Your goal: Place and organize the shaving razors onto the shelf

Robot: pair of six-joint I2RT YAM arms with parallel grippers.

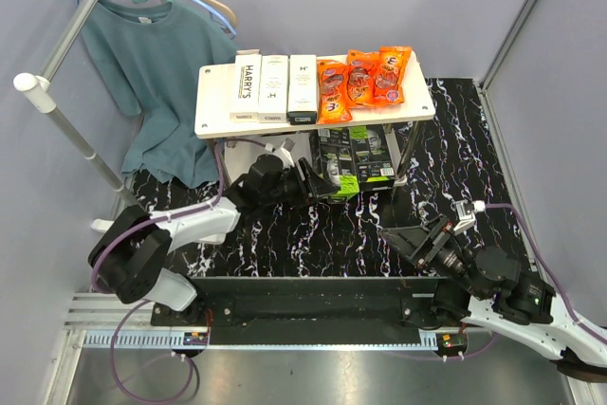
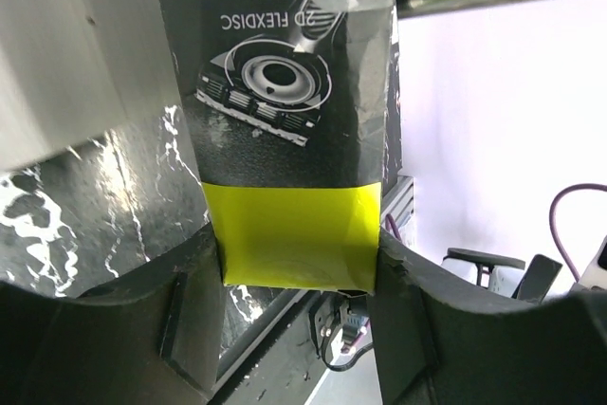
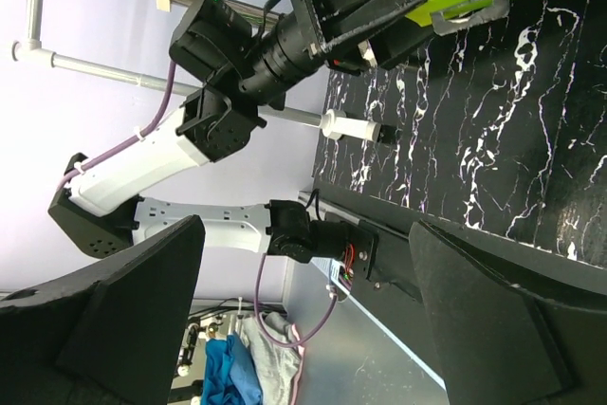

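Note:
My left gripper pushes the held black box outward under the shelf's top board next and releases it. Its lime-green end sticks out past the other black box's near end.
The shelf (image 1: 214, 113) stands at the table's back. Three slim white razor boxes (image 1: 272, 88) lie side by side on its top board. Two black razor boxes with lime-green labels sit under it on the lower tier: one on the right (image 1: 372, 155), one on the left (image 1: 334, 166). My left gripper (image 1: 318, 180) is shut on the left black box, clamping its lime-green end (image 2: 296, 234) between both fingers. My right gripper (image 1: 406, 237) is open and empty, high over the table at the front right.
Three orange snack packets (image 1: 362, 75) lie on the right half of the top board. A teal T-shirt (image 1: 152, 73) hangs on a rack at the back left. A shelf leg (image 1: 408, 153) stands right of the black boxes.

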